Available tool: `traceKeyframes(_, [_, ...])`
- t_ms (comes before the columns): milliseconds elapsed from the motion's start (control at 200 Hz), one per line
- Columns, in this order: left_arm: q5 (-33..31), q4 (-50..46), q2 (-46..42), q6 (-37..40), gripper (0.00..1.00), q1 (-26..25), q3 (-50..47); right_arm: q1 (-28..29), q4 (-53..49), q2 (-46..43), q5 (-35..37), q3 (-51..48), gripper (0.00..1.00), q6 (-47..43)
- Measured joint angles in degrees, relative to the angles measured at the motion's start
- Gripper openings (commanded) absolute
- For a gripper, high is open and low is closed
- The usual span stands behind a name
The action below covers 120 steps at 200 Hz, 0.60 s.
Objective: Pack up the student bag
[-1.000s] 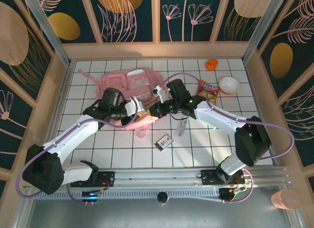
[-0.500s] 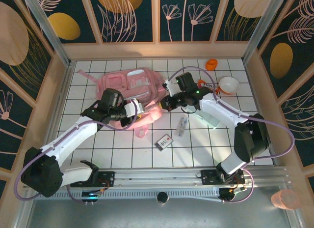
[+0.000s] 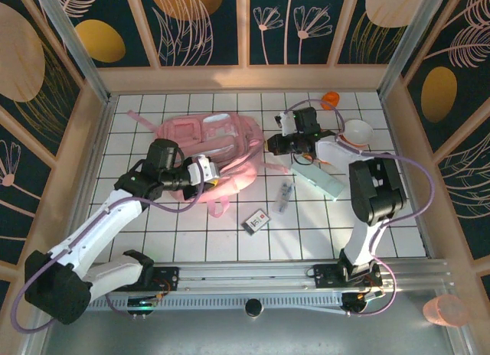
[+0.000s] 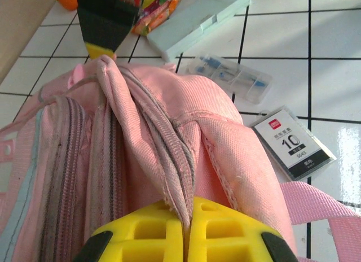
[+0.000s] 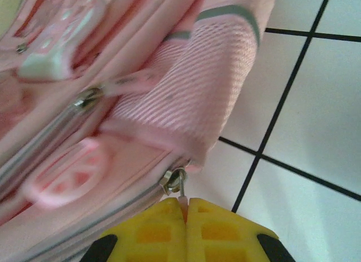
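Observation:
My right gripper stays still at the bag's end next and opens to release the thin zip pull (image 5: 181, 199).
The student bag (image 3: 210, 141) lies flat on the tiled table, pink, front pockets up. My left gripper (image 3: 208, 174) is at its near edge, shut on a fold of pink fabric along the zip seam (image 4: 179, 177); the yellow jaws (image 4: 186, 231) pinch it with no gap. My right gripper (image 3: 272, 144) is at the bag's right end. Its yellow jaws (image 5: 185, 217) are shut on the thin zip pull (image 5: 181, 199), just below the metal slider (image 5: 174, 180). A mesh side pocket (image 5: 197, 87) sits above the slider.
A pale green pencil case (image 3: 321, 179), a clear plastic box (image 3: 283, 194) and a black-and-white card pack (image 3: 256, 219) lie right of the bag. A white bowl (image 3: 357, 131) and an orange object (image 3: 330, 99) sit at the back right. A bright snack packet (image 4: 158, 8) lies beyond the bag.
My right gripper has travelled back, down and to the right, along the bag's right end, holding the zip pull. My left gripper has shifted slightly left, grip unchanged.

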Motion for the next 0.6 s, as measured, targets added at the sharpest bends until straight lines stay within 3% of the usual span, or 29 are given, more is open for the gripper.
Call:
traceKeyframes(205, [-0.46,-0.07,-0.24,-0.02,0.0,0.26,0.17,0.0,4.11,3.41,-3.21,0.39,0.0,1.73])
traceKeyframes(245, [-0.61,-0.07,-0.24,0.0,0.0,0.26,0.17,0.0,4.55,3.37,-3.41,0.37,0.14,1.86])
traceKeyframes(270, [-0.72,-0.07,-0.24,0.0,0.08,0.26,0.17,-0.02,4.92,3.3,-3.48,0.37,0.24,2.05])
traceKeyframes(305, [-0.92,-0.09,-0.24,0.13,0.26,0.26,0.17,-0.02,5.51,3.06,-3.02,0.24,0.34,2.27])
traceKeyframes(335, [-0.96,-0.26,-0.28,-0.11,0.42,0.26,0.17,-0.07,6.45,2.78,-1.97,-0.13,0.4,2.25])
traceKeyframes(365, [-1.01,-0.24,-0.46,-0.13,0.52,0.26,0.17,-0.39,7.1,2.12,-0.98,-0.87,0.45,2.23])
traceKeyframes(425, [-1.4,-0.17,-0.85,-0.5,0.62,0.26,0.28,-1.14,8.24,-0.17,0.72,-3.13,0.5,1.97])
traceKeyframes(601, [-4.39,0.87,-0.98,-1.99,0.74,0.26,0.48,-2.1,9.81,-12.09,2.95,-9.57,0.54,0.68])
